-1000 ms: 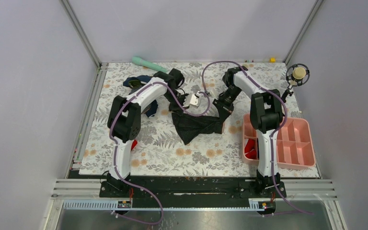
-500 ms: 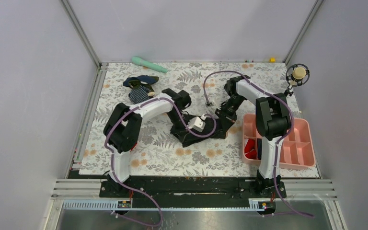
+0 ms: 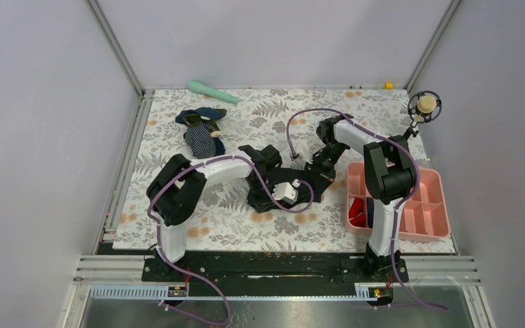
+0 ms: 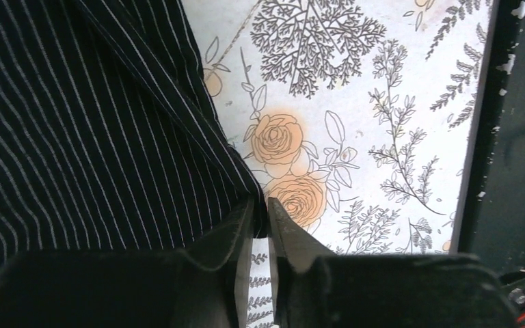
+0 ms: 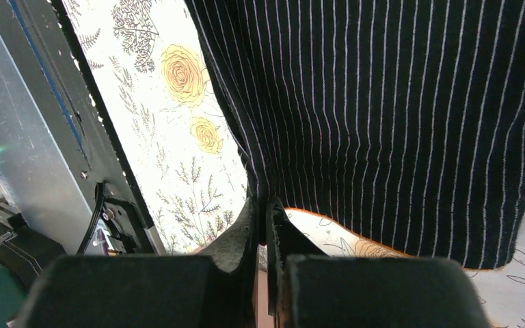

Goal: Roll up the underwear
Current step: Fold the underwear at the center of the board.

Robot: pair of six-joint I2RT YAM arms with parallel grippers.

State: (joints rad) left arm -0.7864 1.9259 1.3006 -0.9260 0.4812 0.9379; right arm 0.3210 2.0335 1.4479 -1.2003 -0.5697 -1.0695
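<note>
I will next use my right gripper to carry the underwear's pinched near edge outward over the flat striped cloth (image 3: 309, 180) (image 5: 396, 171) and release it there, because that part of the cloth is still unrolled.
The underwear (image 3: 301, 186) is a bunched black cloth at the middle of the mat. Close up it shows fine pale stripes in the left wrist view (image 4: 89, 123) and the right wrist view (image 5: 383, 116), where one hem has a thin orange edge. My left gripper (image 3: 265, 202) is shut on the cloth's edge at its near left; the pinch shows in its wrist view (image 4: 260, 213). My right gripper (image 3: 316, 175) is shut on the edge at the right side, as its wrist view (image 5: 263, 205) shows. Both hold the cloth low over the mat.
A navy striped garment (image 3: 202, 133) lies at the back left, with a mint green tool (image 3: 212, 91) behind it. A pink divided tray (image 3: 420, 205) with a red item (image 3: 357, 212) stands at the right. A round mesh object (image 3: 425, 104) stands at the back right.
Both grippers have moved toward the near edge with the underwear held. The cloth was spread wide and is still about as wide between the grippers.
</note>
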